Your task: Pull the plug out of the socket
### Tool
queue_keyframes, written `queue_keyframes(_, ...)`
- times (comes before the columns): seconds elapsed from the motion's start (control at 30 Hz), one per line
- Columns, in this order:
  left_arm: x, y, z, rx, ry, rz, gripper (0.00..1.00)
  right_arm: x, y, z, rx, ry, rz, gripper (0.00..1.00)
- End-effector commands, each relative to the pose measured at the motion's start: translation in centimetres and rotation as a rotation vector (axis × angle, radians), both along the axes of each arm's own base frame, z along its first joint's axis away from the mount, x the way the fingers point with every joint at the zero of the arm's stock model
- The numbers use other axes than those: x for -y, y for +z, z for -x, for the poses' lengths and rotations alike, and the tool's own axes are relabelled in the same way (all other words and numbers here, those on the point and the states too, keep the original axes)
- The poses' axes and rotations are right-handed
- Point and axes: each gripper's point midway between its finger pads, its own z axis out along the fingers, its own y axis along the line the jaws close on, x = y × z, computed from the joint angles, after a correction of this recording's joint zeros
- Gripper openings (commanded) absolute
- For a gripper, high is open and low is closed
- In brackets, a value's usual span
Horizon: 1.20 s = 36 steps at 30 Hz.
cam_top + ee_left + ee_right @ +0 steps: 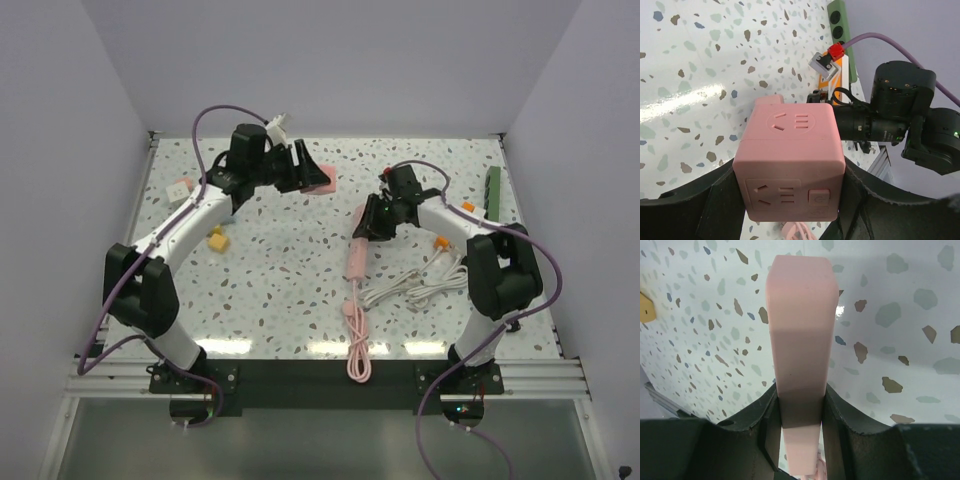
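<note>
My right gripper has a job that comes next: it needs to go to the right in the top view and down beside the orange pieces, as the plug is already clear of the socket.
My left gripper (305, 172) is shut on a pink cube socket (323, 180) at the back middle of the table. In the left wrist view the socket (790, 160) sits between the fingers (700, 205), and its visible faces have empty slots. My right gripper (371, 222) is shut on a long pink power strip (355, 260), whose pink cable (356, 345) trails toward the near edge. In the right wrist view the pink power strip (800, 335) stands clamped between the fingers (850, 420) of the gripper (801, 432) over the table. Plug and socket are apart.
A white cable (420, 285) lies coiled right of the pink cable. A green power strip (493, 190) lies at the far right edge. A yellow block (217, 240) sits at the left, and small orange pieces (440, 241) lie near the right arm.
</note>
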Motion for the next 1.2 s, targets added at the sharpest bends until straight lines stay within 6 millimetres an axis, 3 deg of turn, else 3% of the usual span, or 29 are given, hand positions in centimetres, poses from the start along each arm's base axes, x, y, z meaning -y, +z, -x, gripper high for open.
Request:
queue_keyframes(0.0,0.2,3.0,0.5,0.079,-0.067,0.008,0.0,-0.6,1.9,-0.8,0.064,-0.005,-0.007,0.0)
queue_keyframes(0.1,-3.2,0.6,-0.6,0.061,0.004,-0.065,0.0,0.2,1.9,-0.9,0.055,-0.024,0.03,0.0)
queue_keyframes(0.13,-6.3,-0.7,-2.1,0.046,0.086,-0.105,0.0,1.0,1.9,-0.8,0.044,-0.042,0.04,0.0)
queue_keyframes(0.2,-10.0,-3.9,-2.5,-0.015,0.143,-0.179,0.0,2.4,1.5,-0.6,0.023,-0.088,0.06,0.0)
queue_keyframes(0.23,-13.0,-4.6,-3.4,-0.031,0.211,-0.203,0.0,3.8,1.3,-0.8,0.012,-0.125,0.07,0.0)
queue_keyframes(0.3,-15.9,-6.0,-3.8,-0.04,0.254,-0.261,0.0,5.5,1.4,-0.9,0.012,-0.163,0.093,0.0)
queue_keyframes(0.33,-18.7,-6.5,-4.5,-0.047,0.318,-0.312,0.0,7.1,1.0,-1.2,-0.002,-0.203,0.116,0.0)
queue_keyframes(0.4,-20.9,-7.7,-5.3,-0.072,0.356,-0.351,0.0,8.6,0.9,-2.2,-0.012,-0.224,0.145,0.0)
queue_keyframes(0.43,-23.0,-8.2,-5.9,-0.082,0.403,-0.375,0.0,10.2,0.4,-2.2,-0.049,-0.253,0.182,0.0)
queue_keyframes(0.47,-23.8,-8.0,-6.4,-0.076,0.409,-0.393,0.0,11.0,0.4,-3.4,-0.053,-0.266,0.208,0.0)
queue_keyframes(0.5,-24.5,-9.3,-6.9,-0.107,0.413,-0.407,0.0,12.2,0.2,-3.8,-0.061,-0.286,0.247,0.0)
queue_keyframes(0.57,-25.8,-9.7,-7.6,-0.12,0.421,-0.422,0.0,15.5,-0.5,-4.3,-0.115,-0.353,0.337,0.0)
queue_keyframes(0.6,-26.2,-11.0,-7.9,-0.148,0.416,-0.427,0.0,16.4,-0.6,-5.5,-0.126,-0.369,0.36,0.0)
queue_keyframes(0.63,-26.8,-11.5,-7.8,-0.17,0.419,-0.431,0.0,18.2,-1.0,-5.5,-0.161,-0.4,0.4,0.0)
queue_keyframes(0.67,-27.1,-12.1,-8.2,-0.182,0.414,-0.438,0.0,19.5,-0.2,-6.9,-0.131,-0.417,0.437,0.0)
queue_keyframes(0.7,-27.4,-12.5,-8.3,-0.186,0.415,-0.442,0.0,20.4,-1.7,-7.2,-0.171,-0.423,0.478,0.0)
queue_keyframes(0.73,-27.8,-12.7,-8.4,-0.191,0.42,-0.446,0.0,21.6,-1.9,-6.9,-0.209,-0.427,0.526,0.0)
queue_keyframes(0.77,-28.1,-13.3,-8.4,-0.201,0.418,-0.455,0.0,22.4,-1.0,-8.4,-0.18,-0.436,0.558,0.0)
queue_keyframes(0.8,-28.7,-13.6,-8.4,-0.208,0.427,-0.459,0.0,22.6,-1.5,-8.1,-0.224,-0.416,0.578,0.0)
queue_keyframes(0.83,-28.9,-13.8,-8.3,-0.219,0.427,-0.459,0.0,24.3,-2.8,-8.1,-0.273,-0.437,0.598,0.0)
queue_keyframes(0.87,-29.2,-13.9,-8.3,-0.221,0.427,-0.464,0.0,24.8,-2.4,-9.0,-0.257,-0.45,0.608,0.0)
queue_keyframes(1.1,-31.6,-14.9,-7.8,-0.263,0.469,-0.515,0.0,28.9,-3.6,-9.2,-0.303,-0.508,0.651,0.0)
queue_keyframes(1.17,-31.7,-15.0,-7.7,-0.271,0.468,-0.52,0.09,29.6,-3.6,-9.4,-0.302,-0.512,0.637,0.0)
